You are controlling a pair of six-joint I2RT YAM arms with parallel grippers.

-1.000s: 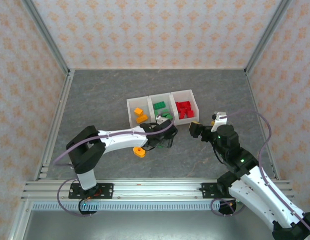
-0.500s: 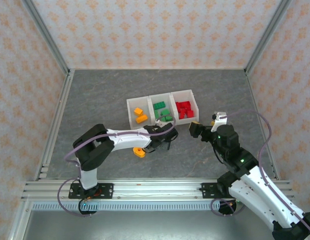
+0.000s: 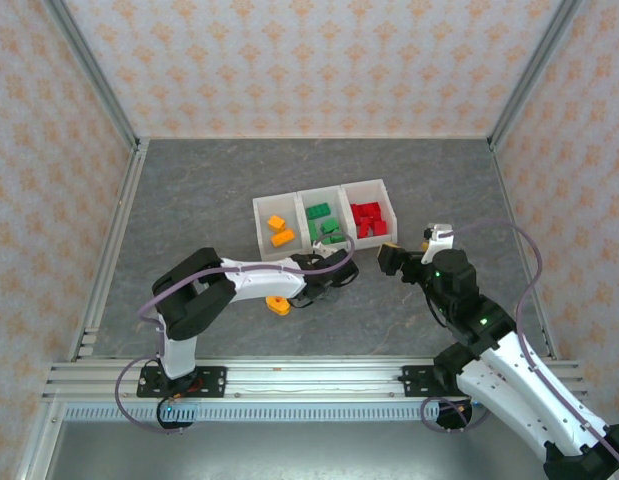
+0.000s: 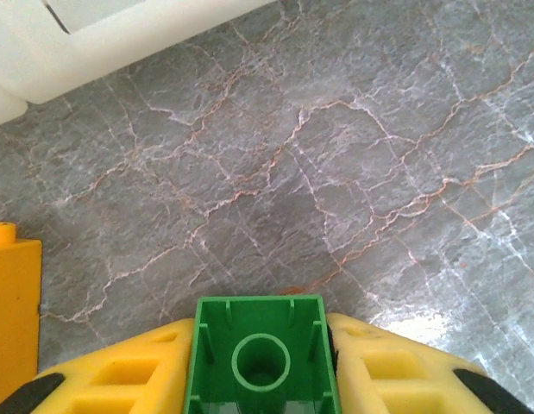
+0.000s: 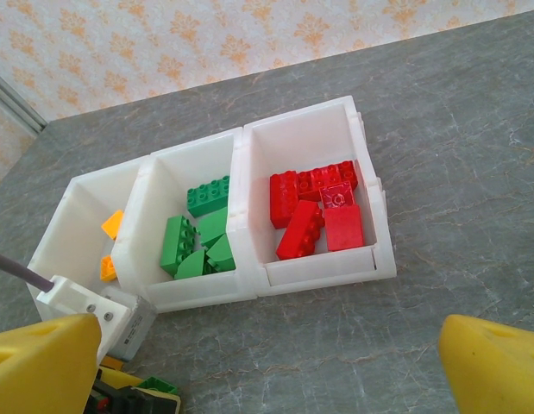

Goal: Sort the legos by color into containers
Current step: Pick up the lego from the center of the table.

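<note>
My left gripper will next rise, carry the green lego outward over the middle container (image 3: pixel 325 217) and release it, as that container of green legos stands outward of the gripper.
My left gripper (image 4: pixel 260 366) is shut on a green lego (image 4: pixel 260 349), its hollow underside facing the camera, just above the table. From overhead this gripper (image 3: pixel 334 277) sits in front of the containers (image 3: pixel 322 191). The right wrist view shows the three white containers (image 5: pixel 242 147): orange legos (image 5: pixel 112 226) in the left one, green legos (image 5: pixel 197 237) in the middle, red legos (image 5: pixel 318 207) in the right. An orange lego (image 3: pixel 278 304) lies on the table beside the left arm. My right gripper (image 3: pixel 390 259) hangs open and empty to the right of the bins.
An orange brick (image 4: pixel 12 310) lies at the left edge of the left wrist view, and a white container wall (image 4: pixel 120 39) stands at the top left. Grey marble table (image 3: pixel 209 210) spreads around the bins, enclosed by patterned walls.
The left gripper has closed onto the green lego and its arm has shifted slightly right and lower. The right arm has not moved.
</note>
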